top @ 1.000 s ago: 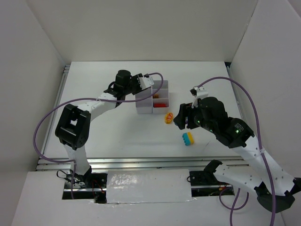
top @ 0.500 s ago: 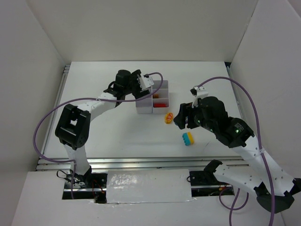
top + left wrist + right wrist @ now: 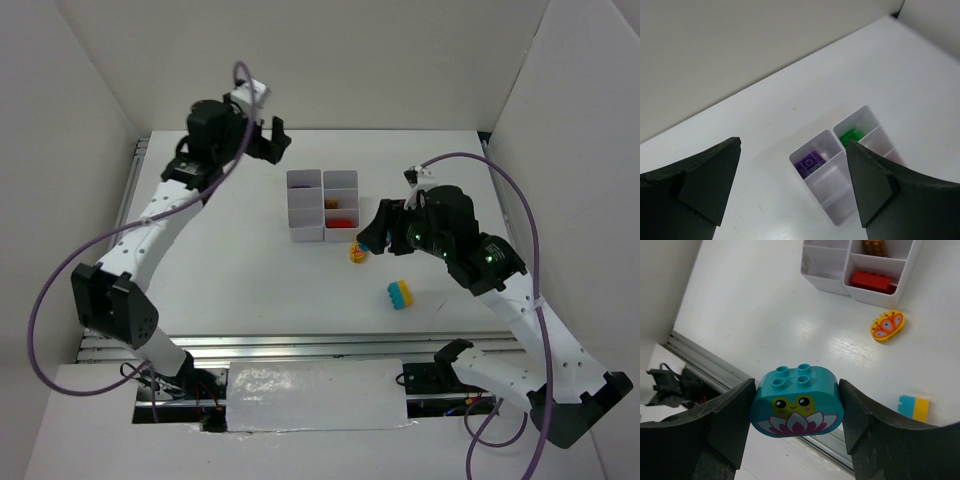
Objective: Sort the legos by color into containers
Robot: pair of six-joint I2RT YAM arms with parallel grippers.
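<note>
The empty section (image 3: 304, 199) (image 3: 827, 243) of the containers beside the purple lego lies farther up and to the left in the top view, so next my right gripper should swing that way, lower and release.
The white containers (image 3: 322, 205) stand mid-table. In the left wrist view a purple lego (image 3: 809, 162) and a green lego (image 3: 851, 136) lie in the two end compartments of the containers (image 3: 832, 187). My left gripper (image 3: 266, 139) hangs open and empty, high behind and left of them. A teal lego with a frog face (image 3: 797, 402) is clamped in my right gripper (image 3: 797, 405), which hovers just right of the containers (image 3: 822, 270). A red lego (image 3: 870, 281) and an orange one (image 3: 875, 246) lie in compartments. An orange butterfly lego (image 3: 358, 252) lies on the table.
A blue-and-yellow brick (image 3: 401, 295) lies on the table in front of the right gripper (image 3: 372, 236). White walls close in the table at the back and both sides. A metal rail (image 3: 300, 345) runs along the near edge.
My left gripper has opened over the containers, then lifted away up and to the back left. The right arm has shifted slightly left with the teal lego.
</note>
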